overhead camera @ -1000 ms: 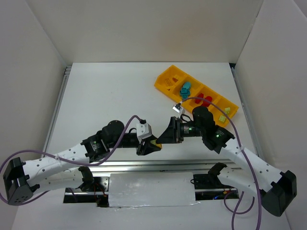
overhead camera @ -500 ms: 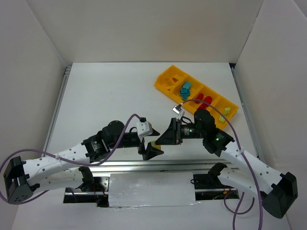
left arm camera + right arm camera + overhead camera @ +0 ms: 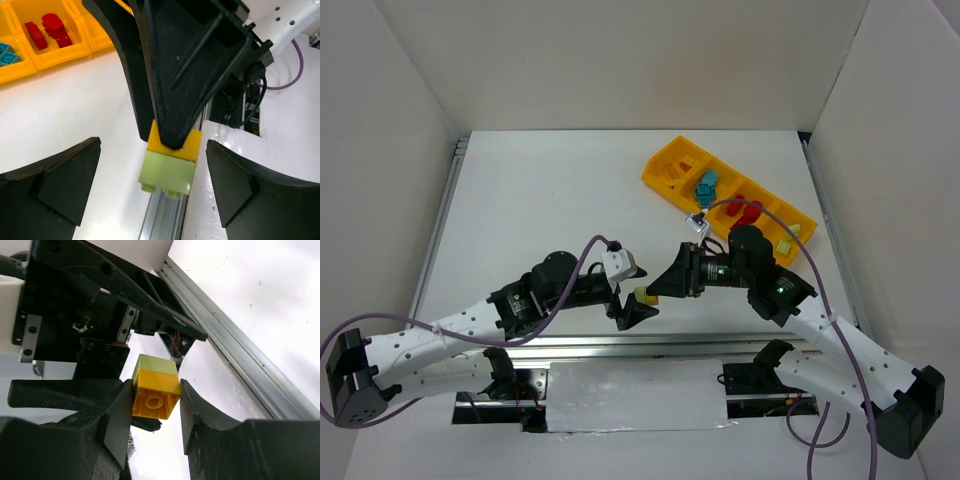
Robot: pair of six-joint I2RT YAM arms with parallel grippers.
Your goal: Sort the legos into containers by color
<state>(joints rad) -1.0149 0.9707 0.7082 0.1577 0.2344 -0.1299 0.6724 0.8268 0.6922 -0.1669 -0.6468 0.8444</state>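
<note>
Next, my right gripper moves outward to release the yellow brick over the tray's farthest section, which lies outward of it and already holds yellow legos.
A two-colour clump of legos, a yellow brick (image 3: 156,391) stuck to a pale green brick (image 3: 167,170), hangs above the table's near edge. My right gripper (image 3: 155,412) is shut on the yellow half. My left gripper (image 3: 152,187) is open, one finger on each side of the green half and clear of it. From above, the clump (image 3: 642,294) sits between the two grippers. The containers are one orange-yellow tray (image 3: 655,165) at the back right. It holds teal legos (image 3: 706,185), red legos (image 3: 748,211) and pale green legos (image 3: 790,236) in separate compartments.
A metal rail (image 3: 620,345) runs along the table's near edge, just below the grippers. White walls enclose the table on three sides. A purple cable (image 3: 820,290) loops over the right arm.
My left gripper has opened and let go of the clump, which now hangs from the right gripper alone. The right arm shifted slightly.
</note>
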